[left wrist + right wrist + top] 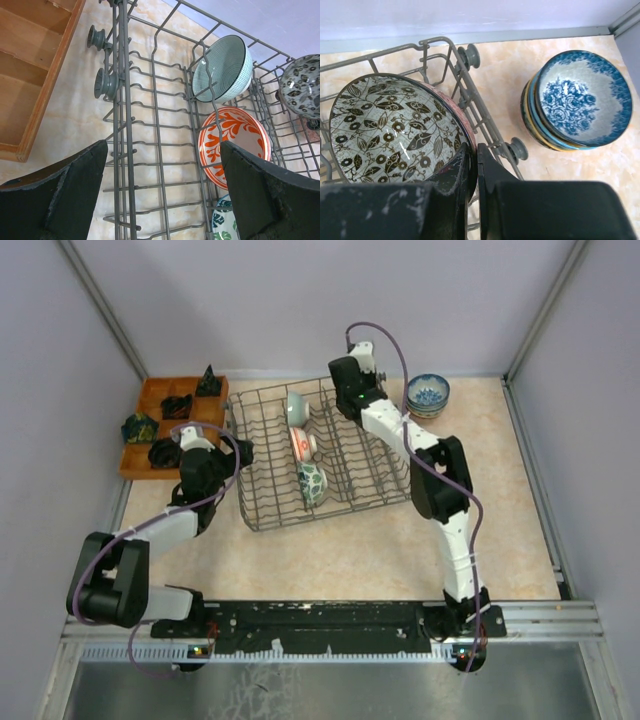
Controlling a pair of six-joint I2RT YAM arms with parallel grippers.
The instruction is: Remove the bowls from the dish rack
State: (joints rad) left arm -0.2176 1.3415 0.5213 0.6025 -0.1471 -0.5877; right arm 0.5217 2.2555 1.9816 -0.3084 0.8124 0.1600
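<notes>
My right gripper has bare tabletop past the bowl stack [475, 424] to its right in the top view, so I will lift clear of the rack [345, 502], move across to there, lower and release.
The dark wire dish rack [345, 502] lies mid-table. Three bowls stand on edge in its left row: a pale green one [222, 67], a red-and-white one [235, 145] and a green leaf-patterned one [222, 227]. Over the rack's far right corner, my right gripper [472, 155] is shut on the rim of a brown leaf-patterned bowl [395, 125], which is tilted just inside the rack wall [470, 95]. My left gripper [165, 185] is open above the rack's left side, with only wire and table between its fingers [65, 195]. Stacked bowls [580, 100], blue-and-white on top, sit right of the rack.
An orange compartmented tray [140, 454] with dark objects sits at the far left, close to the left gripper [235, 450]. The stack of bowls [428, 395] stands near the back right corner. Grey walls enclose the table on three sides.
</notes>
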